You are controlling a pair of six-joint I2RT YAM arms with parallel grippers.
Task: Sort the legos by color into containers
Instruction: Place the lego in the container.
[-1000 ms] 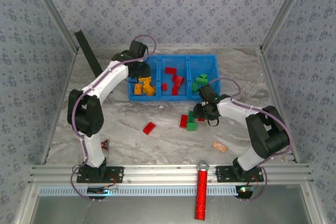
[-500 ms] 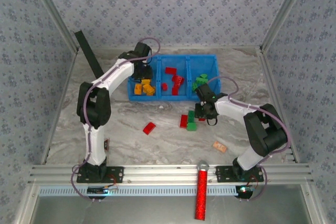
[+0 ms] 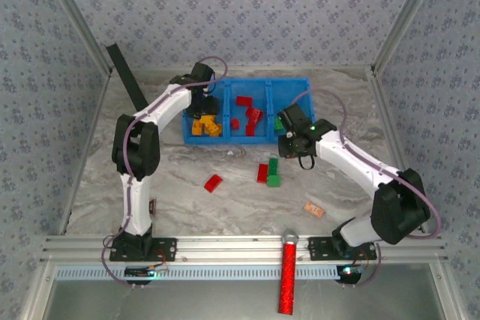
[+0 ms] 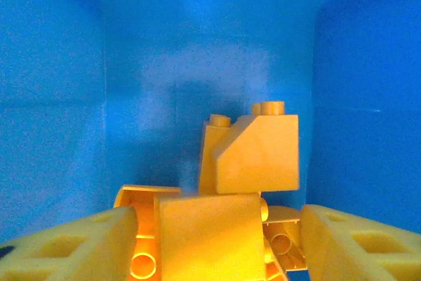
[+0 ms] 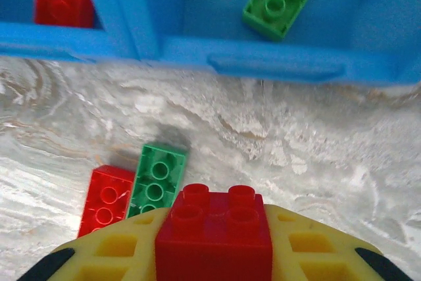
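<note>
The matching brick swings outward in my right gripper next, toward the yellow legos, over the middle section of the bin holding red legos, then goes down and is released.
The blue containers stand at the back of the table as one bin of three compartments. Yellow legos lie in the left one, red legos in the middle, green legos in the right. My left gripper reaches down into the left compartment and stands open, with a yellow brick loose between its fingers. My right gripper hovers at the bin's front wall, shut on a red four-stud brick. A red brick and a green brick lie on the table below it.
Another red brick lies alone left of centre. A pale peach block sits at the right front, a red-and-black triangle by the left arm's base. A glittery red cylinder lies across the front rail, and a black bar leans at the back left.
My left jaws have opened over the yellow pile in the left compartment. My right gripper closed on the red brick and rose from the table toward the bin.
</note>
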